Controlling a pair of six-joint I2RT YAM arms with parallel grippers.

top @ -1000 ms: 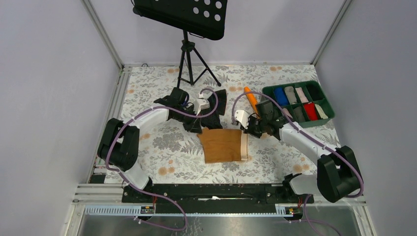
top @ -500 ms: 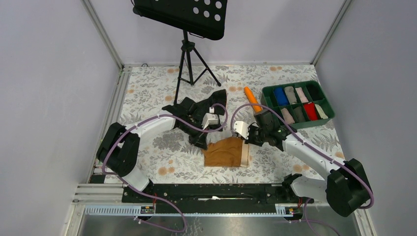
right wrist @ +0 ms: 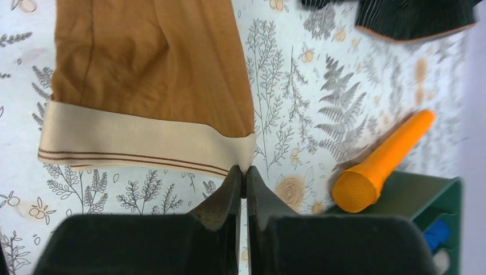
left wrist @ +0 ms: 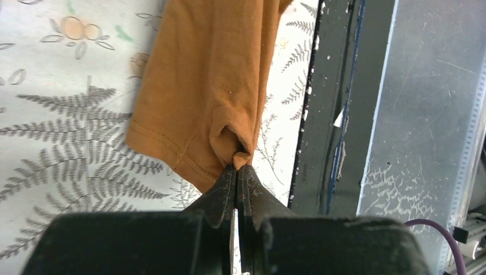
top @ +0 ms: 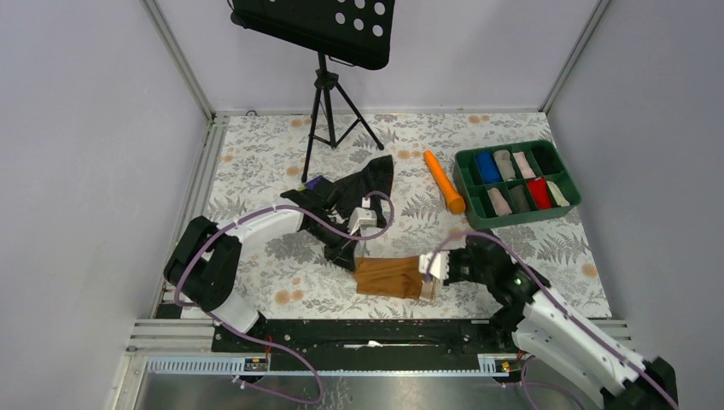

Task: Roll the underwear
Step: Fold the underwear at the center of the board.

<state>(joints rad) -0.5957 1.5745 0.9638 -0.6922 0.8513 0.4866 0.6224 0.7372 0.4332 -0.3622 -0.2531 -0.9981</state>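
My right gripper moves back toward the black front bar next and brings the waistband's far corner over the waistband's near part (top: 429,292) (right wrist: 70,136).
The caramel-brown underwear (top: 388,276) lies folded into a narrow band near the table's front edge, its pale beige waistband (top: 428,283) at the right end. My left gripper (top: 353,256) is shut on the brown hem corner (left wrist: 240,157) at the left end. My right gripper (top: 435,272) is shut on the corner of the waistband (right wrist: 243,159). In the right wrist view the brown cloth (right wrist: 149,63) spreads flat above the waistband strip (right wrist: 132,140).
A black garment (top: 363,184) lies behind the left arm. An orange cylinder (top: 444,180) rests beside the green tray (top: 467,185) of rolled cloths at the back right. A tripod stand (top: 324,111) is at the back. The black front rail (left wrist: 326,103) runs close to the underwear.
Both grippers have drawn the underwear's far edge toward the front of the table, folding the flat cloth into a narrow band. The right arm has swung well toward the front.
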